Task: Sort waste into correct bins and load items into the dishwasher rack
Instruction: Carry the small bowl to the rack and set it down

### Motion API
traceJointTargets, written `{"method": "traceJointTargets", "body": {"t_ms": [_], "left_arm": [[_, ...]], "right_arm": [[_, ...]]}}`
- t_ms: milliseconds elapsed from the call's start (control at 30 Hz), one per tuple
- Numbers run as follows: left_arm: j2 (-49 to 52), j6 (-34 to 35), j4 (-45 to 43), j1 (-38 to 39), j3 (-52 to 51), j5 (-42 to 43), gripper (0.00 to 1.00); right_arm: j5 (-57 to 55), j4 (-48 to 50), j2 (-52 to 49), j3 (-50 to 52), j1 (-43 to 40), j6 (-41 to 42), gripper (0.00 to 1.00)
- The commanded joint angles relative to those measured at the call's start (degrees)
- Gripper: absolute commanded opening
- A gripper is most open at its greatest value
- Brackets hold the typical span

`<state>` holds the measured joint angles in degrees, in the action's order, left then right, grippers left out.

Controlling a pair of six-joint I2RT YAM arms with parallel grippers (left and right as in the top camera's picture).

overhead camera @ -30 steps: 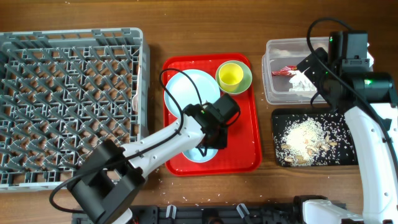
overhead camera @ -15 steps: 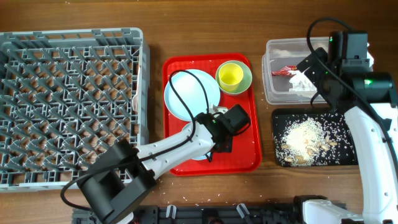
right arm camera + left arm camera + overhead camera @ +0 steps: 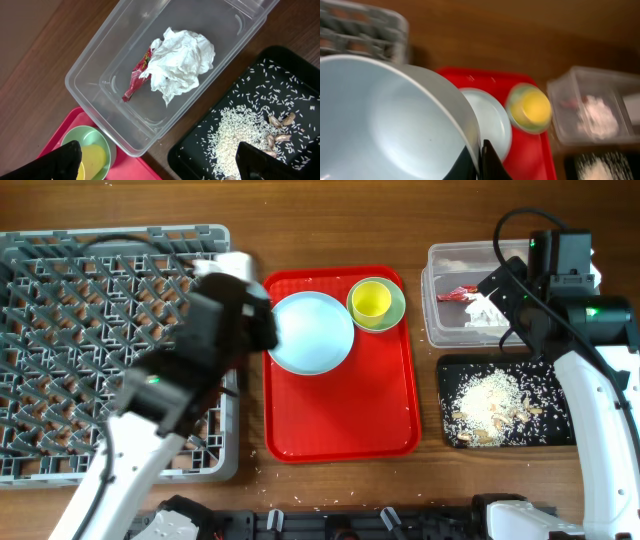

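I should swing my left gripper to the left in the overhead view next, tilting it, and lower the dish [image 3: 395,120] among the grey rack's wires, because they stand free.
My left gripper [image 3: 481,155] is shut on the rim of the small pale-blue dish [image 3: 395,120], held in the air by the right edge of the grey dishwasher rack [image 3: 110,350]; from overhead the blurred arm [image 3: 235,315] hides the dish. The large pale-blue plate [image 3: 312,332] lies on the red tray [image 3: 340,410], beside the yellow cup [image 3: 371,300] inside the green bowl [image 3: 395,310]. My right gripper [image 3: 160,165] is open and empty above the clear tub [image 3: 100,65], which holds the tissue [image 3: 182,62] and red wrapper [image 3: 137,80]. Rice [image 3: 240,130] lies in the black tray [image 3: 200,150].
The rack fills the left of the table. The clear tub [image 3: 440,320] and black tray [image 3: 555,380] stand at the right, with loose rice grains on the wood in front of the red tray. Bare wood lies between the red tray and the bins.
My left arm has lifted the small dish off the front of the red tray and swung it up and left to the rack's right edge. The right arm has not moved.
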<state>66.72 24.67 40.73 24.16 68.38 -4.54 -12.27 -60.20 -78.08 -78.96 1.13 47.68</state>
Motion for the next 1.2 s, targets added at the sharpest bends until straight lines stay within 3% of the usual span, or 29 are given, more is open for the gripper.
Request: {"method": "traceJointTargets", "body": {"t_ms": [0,100,267,400,633,1033,1067,1100,1133,1167], "left_arm": [[-0.11,-4.98,-2.84,-13.03,0.57,7.76,0.04],[3.54,-4.98,-7.80,-28.76,0.57,21.27,0.04],[12.92,-4.94,-14.43,-48.59,0.57,45.11,0.04],[25.20,-2.25,-26.56,-60.52,0.57,75.30,0.04],[37.90,0.24,-29.57,-68.52,0.57,81.72,0.04],[37.99,2.60,-16.74,-76.00,0.50,81.40,0.06],[37.99,2.60,-15.87,-76.48,0.50,81.40,0.12],[37.99,2.58,-15.41,-77.11,0.50,81.40,0.28],[37.99,2.58,-14.75,-77.50,0.50,81.37,0.94],[37.99,2.56,-13.51,-77.99,0.50,81.37,1.00]], "right_arm": [[-1.27,-0.02,0.98,-0.63,-0.13,0.39,0.99],[-1.27,0.00,0.98,-0.63,-0.13,0.37,1.00],[-1.27,-0.02,0.98,-0.63,-0.13,0.39,1.00],[-1.27,0.00,0.94,-0.63,-0.13,0.37,1.00],[-1.27,0.00,0.94,-0.63,-0.13,0.37,1.00],[-1.27,-0.02,0.94,-0.63,-0.13,0.37,1.00],[-1.27,0.00,0.94,-0.63,-0.13,0.39,1.00],[-1.27,-0.02,0.94,-0.63,-0.13,0.37,1.00],[-1.27,0.00,0.94,-0.63,-0.13,0.37,1.00],[-1.27,0.00,0.79,-0.63,-0.13,0.37,1.00]]}}
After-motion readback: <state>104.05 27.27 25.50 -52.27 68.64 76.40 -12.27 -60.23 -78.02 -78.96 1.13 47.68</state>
